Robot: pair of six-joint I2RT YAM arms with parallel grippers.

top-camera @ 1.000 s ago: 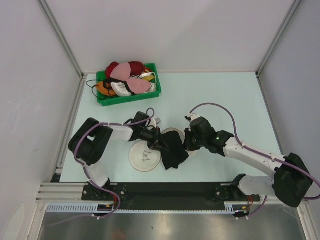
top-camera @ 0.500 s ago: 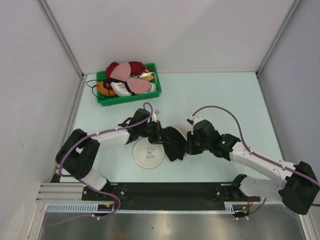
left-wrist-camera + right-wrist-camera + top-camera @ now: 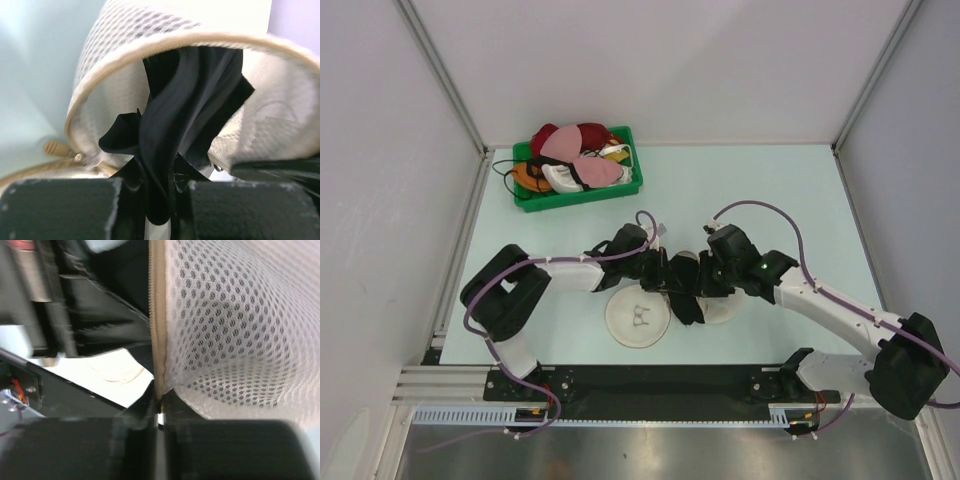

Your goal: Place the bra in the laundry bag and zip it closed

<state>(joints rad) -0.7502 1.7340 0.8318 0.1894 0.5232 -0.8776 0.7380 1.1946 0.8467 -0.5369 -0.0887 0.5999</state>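
My left gripper pushes to the right in the top view and releases next, since the bag's opening with the bra reaching in lies that way.
The black bra (image 3: pixel 682 290) hangs between the two grippers at the table's middle. In the left wrist view the bra (image 3: pixel 175 115) reaches into the mouth of the cream mesh laundry bag (image 3: pixel 280 120). My left gripper (image 3: pixel 663 272) is shut on the bra's fabric (image 3: pixel 159 200). My right gripper (image 3: pixel 712 280) is shut on the bag's zip rim (image 3: pixel 159 340), holding the mesh wall (image 3: pixel 235 325) up. The bag's body (image 3: pixel 723 307) lies under the right gripper. Its disc-like lid (image 3: pixel 638 318) lies flat to the left.
A green plastic bin (image 3: pixel 578 170) with red, pink, white and orange bras stands at the back left. A black rail (image 3: pixel 650 383) runs along the table's near edge.
Both grippers, the bra and the bag have shifted right. The lid has slid right too. The bra now reaches into the bag's mouth.
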